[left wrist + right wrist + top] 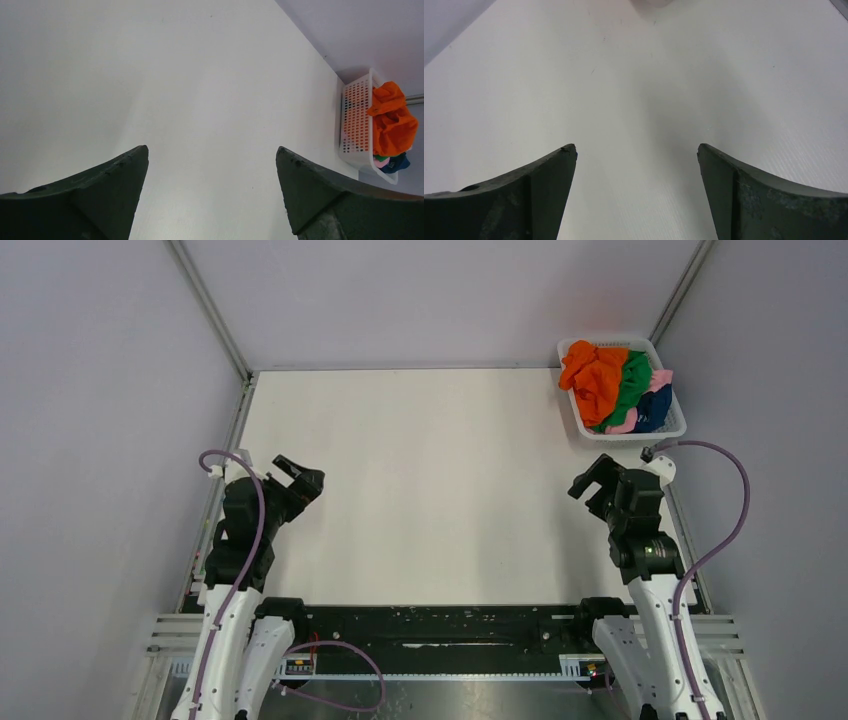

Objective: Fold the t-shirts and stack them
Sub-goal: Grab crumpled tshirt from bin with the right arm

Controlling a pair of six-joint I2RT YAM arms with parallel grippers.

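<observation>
My right gripper will next move outward over the basket and down onto the orange shirt's fold by the basket's rim [580, 372] facing the bare table, as it lies on top.
The t-shirts lie crumpled together in a white mesh basket [670, 428] at the table's far right: a bright orange one [592, 378] on top, a green one [631, 386], a pink one [660, 380] and a navy one [654, 412]. The orange shirt [392, 120] and the basket [356, 120] also show at the right edge of the left wrist view. My left gripper [298, 474] hovers open and empty over the table's near left; its view [212, 152] shows bare table between the fingers. My right gripper [592, 478] is open and empty at the near right [636, 150], well short of the basket.
The white table [440, 480] is bounded by metal rails at its left and right edges and grey walls behind. A black rail with both arm bases runs along the near edge [440, 625].
</observation>
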